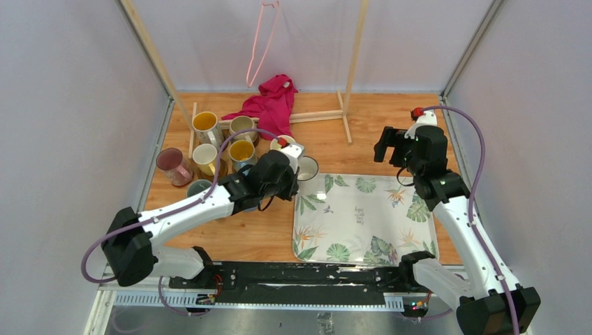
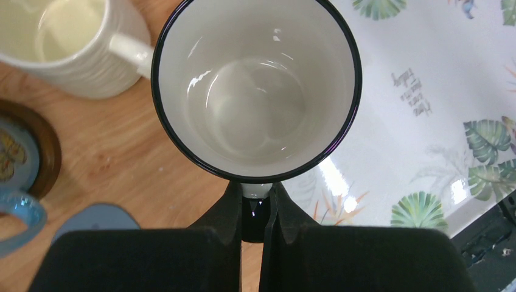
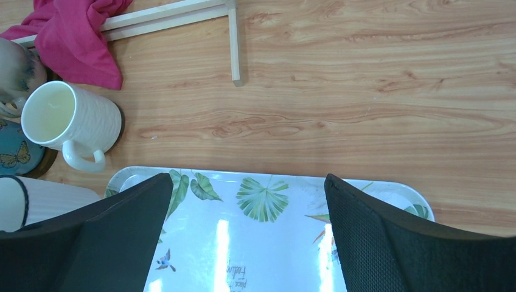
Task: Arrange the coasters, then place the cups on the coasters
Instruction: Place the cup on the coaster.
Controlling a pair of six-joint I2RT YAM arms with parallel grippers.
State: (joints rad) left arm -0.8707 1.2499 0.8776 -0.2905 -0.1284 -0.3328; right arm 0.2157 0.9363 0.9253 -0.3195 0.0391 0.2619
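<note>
I will swing my left gripper back and left in the top view, lower the white cup onto the grey-blue coaster [image 1: 250, 208] [image 2: 97, 216] and release, as the coaster is bare.
A white cup with a dark rim [image 2: 255, 91] is held by its handle, my left gripper [image 2: 255, 194] shut on it. In the top view this cup [image 1: 307, 168] is at the far left corner of the leaf-patterned tray [image 1: 363, 216]. A cream ribbed cup [image 3: 67, 118] stands just beyond on a dark coaster [image 3: 120, 125]. Several more cups [image 1: 204, 122] cluster at the back left. A blue cup [image 2: 18, 158] sits on a dark brown coaster [image 2: 52, 152], and a grey-blue coaster [image 2: 97, 216] lies bare. My right gripper [image 3: 246, 177] hangs open and empty over the tray's far edge.
A red cloth [image 1: 272, 101] lies on a low wooden frame [image 1: 317, 115] at the back, with a pink hanger [image 1: 262, 42] above it. Bare wood [image 3: 365, 91] stretches beyond the tray on the right. White walls close in both sides.
</note>
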